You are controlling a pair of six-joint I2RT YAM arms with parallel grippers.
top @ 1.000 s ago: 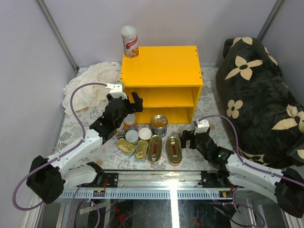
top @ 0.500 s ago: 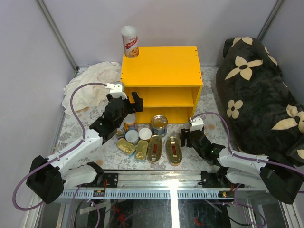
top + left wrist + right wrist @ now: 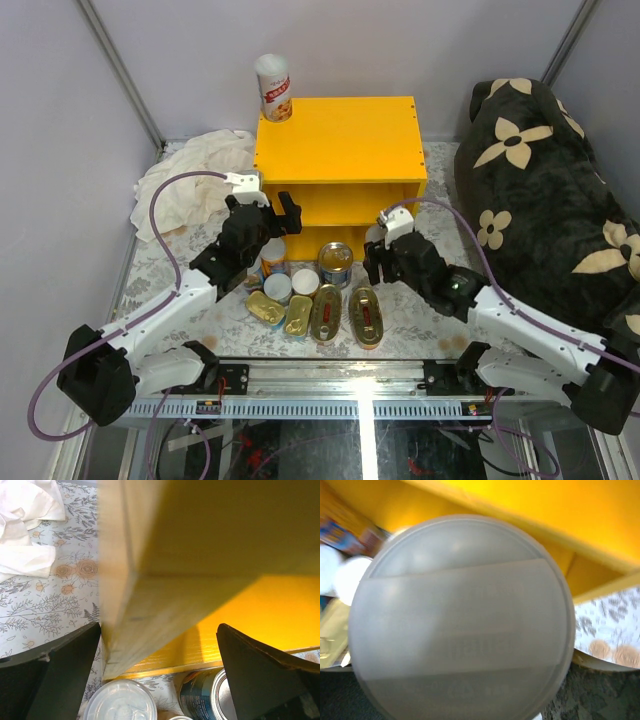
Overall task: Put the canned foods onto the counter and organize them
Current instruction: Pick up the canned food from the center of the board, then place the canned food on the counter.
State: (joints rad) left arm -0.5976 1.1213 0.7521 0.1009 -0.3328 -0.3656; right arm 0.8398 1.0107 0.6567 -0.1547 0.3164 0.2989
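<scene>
The robot's right gripper will next lift the can with the white lid and carry it outward over the top of the counter, beside the tall can, where the yellow surface is empty.
The yellow counter (image 3: 335, 140) stands at the back with one tall white-lidded can (image 3: 273, 88) on its top left corner. On the floor in front lie a blue-labelled steel can (image 3: 335, 262), white-lidded cans (image 3: 277, 287) and several flat gold tins (image 3: 326, 312). My right gripper (image 3: 378, 252) is shut on a white-lidded can (image 3: 460, 615) and holds it just before the lower shelf; its lid fills the right wrist view and hides the fingers. My left gripper (image 3: 160, 680) is open at the counter's left front edge (image 3: 150, 605), above a white lid (image 3: 120, 702) and the steel can (image 3: 210, 695).
A crumpled white cloth (image 3: 190, 175) lies left of the counter. A big dark cushion with cream flowers (image 3: 545, 200) fills the right side. Grey walls close in behind and at the left. A metal rail (image 3: 340, 375) runs along the near edge.
My right gripper has closed on a white-lidded can, lifted it and carried it left and toward the counter's lower shelf. The left arm has hardly moved.
</scene>
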